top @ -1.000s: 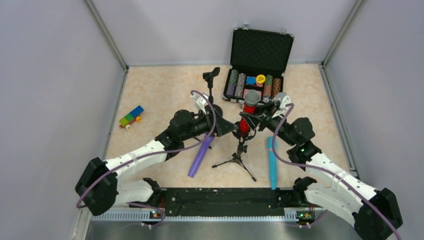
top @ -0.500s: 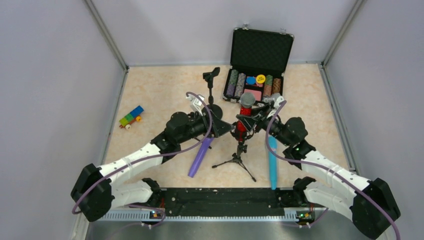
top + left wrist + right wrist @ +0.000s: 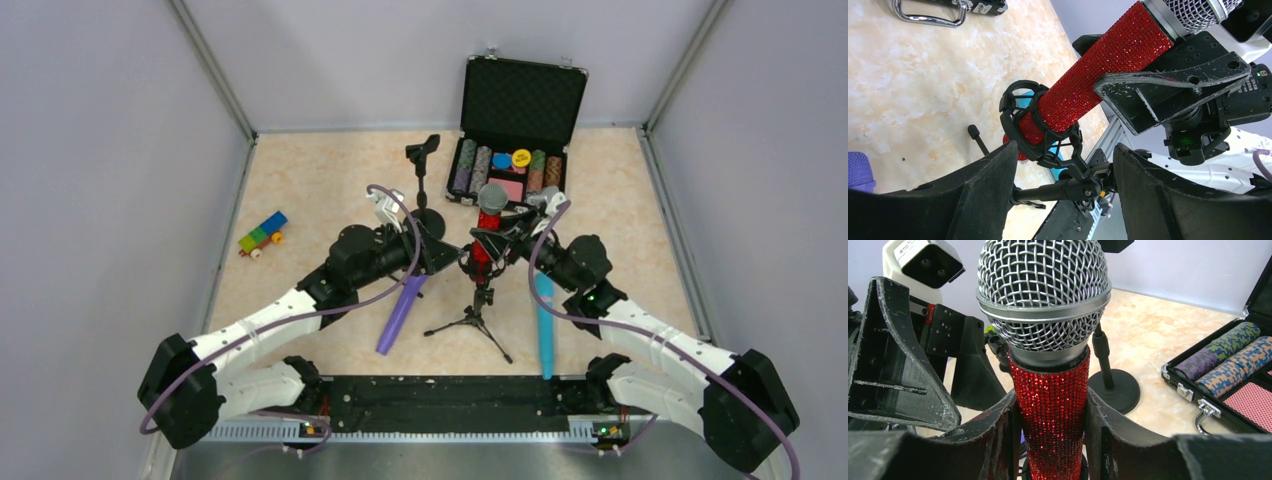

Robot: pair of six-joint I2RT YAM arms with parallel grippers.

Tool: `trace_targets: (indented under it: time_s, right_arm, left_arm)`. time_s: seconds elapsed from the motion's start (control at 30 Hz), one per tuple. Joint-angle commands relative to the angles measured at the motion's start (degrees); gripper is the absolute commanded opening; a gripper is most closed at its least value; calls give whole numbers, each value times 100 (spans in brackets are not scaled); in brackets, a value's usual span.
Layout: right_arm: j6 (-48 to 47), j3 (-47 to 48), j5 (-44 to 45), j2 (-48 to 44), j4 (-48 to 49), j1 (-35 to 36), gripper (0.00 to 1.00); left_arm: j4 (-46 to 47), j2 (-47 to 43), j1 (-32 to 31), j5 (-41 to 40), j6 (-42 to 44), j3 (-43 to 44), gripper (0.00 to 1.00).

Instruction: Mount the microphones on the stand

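I should lower my right gripper next and slide the microphone's red body [image 3: 1053,390] deeper into the stand's black clip ring [image 3: 1082,470], then let go of the red body, because that ring is below the gripper.
The glittery red microphone [image 3: 486,240] with a silver mesh head stands nearly upright over the black tripod stand [image 3: 478,318]. My right gripper [image 3: 500,243] is shut on its red body [image 3: 1053,390], a finger on each side. In the left wrist view the red body [image 3: 1098,70] passes through the stand's black clip ring [image 3: 1020,122]. My left gripper [image 3: 447,257] is open, its fingers [image 3: 983,195] either side of the stand's stem [image 3: 1053,191] below the clip. The purple microphone [image 3: 400,310] and the teal microphone [image 3: 543,330] lie on the table.
A second black stand with a round base [image 3: 430,222] stands behind the left gripper. An open black case of poker chips [image 3: 510,170] is at the back. A small toy of coloured blocks [image 3: 262,233] lies at the left.
My right gripper has carried the red microphone a little to the left and down over the tripod stand. My left gripper has drawn back slightly to the left.
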Motion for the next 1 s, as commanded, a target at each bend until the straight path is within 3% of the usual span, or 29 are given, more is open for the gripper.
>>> trace_targets:
  time_s: [0.0, 0.9, 0.97]
  right_arm:
    - [-57, -198, -41, 86, 26, 129, 0]
    - [-466, -805, 114, 4, 281, 284, 0]
    - [-455, -727, 72, -22, 231, 284, 12]
  left_arm:
    - [95, -171, 16, -116, 143, 1, 74]
    - [95, -78, 14, -77, 172, 20, 74]
    - [106, -89, 16, -87, 171, 9, 74]
